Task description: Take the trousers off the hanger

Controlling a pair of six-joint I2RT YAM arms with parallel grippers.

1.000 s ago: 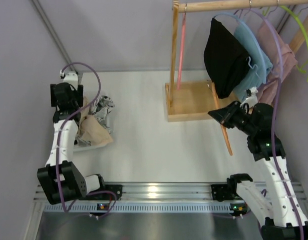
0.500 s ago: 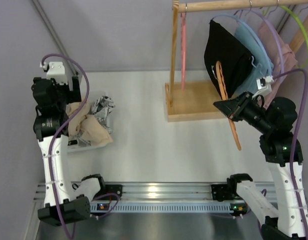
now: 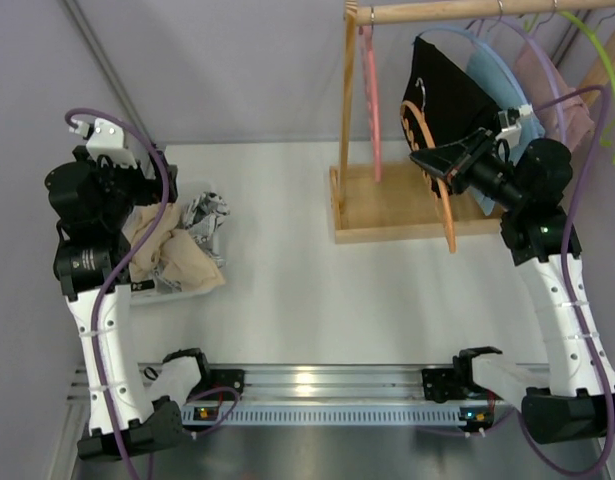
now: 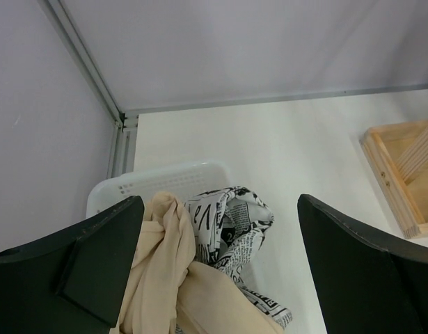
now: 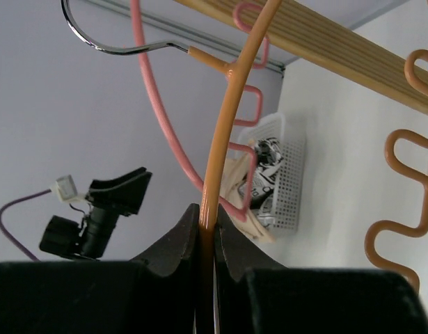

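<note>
My right gripper raises the orange hanger outward toward the pink hanger next. The hanger's hook is off the rack's bar [image 3: 467, 11] and goes over that bar.
My right gripper [image 3: 419, 160] is shut on a bare orange hanger [image 3: 447, 218] and holds it up beside the wooden rack, just below the rail [image 3: 467, 11]. In the right wrist view the jaws [image 5: 207, 216] pinch the hanger's orange bar [image 5: 224, 125], with its steel hook above. Beige trousers [image 3: 182, 262] lie crumpled in a white basket [image 3: 147, 288] at the left, also in the left wrist view [image 4: 165, 278]. My left gripper [image 3: 145, 190] hovers open and empty above them [image 4: 218, 202].
A newspaper-print garment [image 4: 234, 223] shares the basket. An empty pink hanger [image 3: 372, 110] hangs on the rail. Black trousers on a blue hanger [image 3: 452, 85], a light blue garment [image 3: 527, 120] and a pink one [image 3: 562, 110] hang further right. The rack's wooden base [image 3: 387, 205] sits on the table.
My right gripper has lifted the orange hanger up toward the rail. My left arm has risen and drawn back from the basket, open.
</note>
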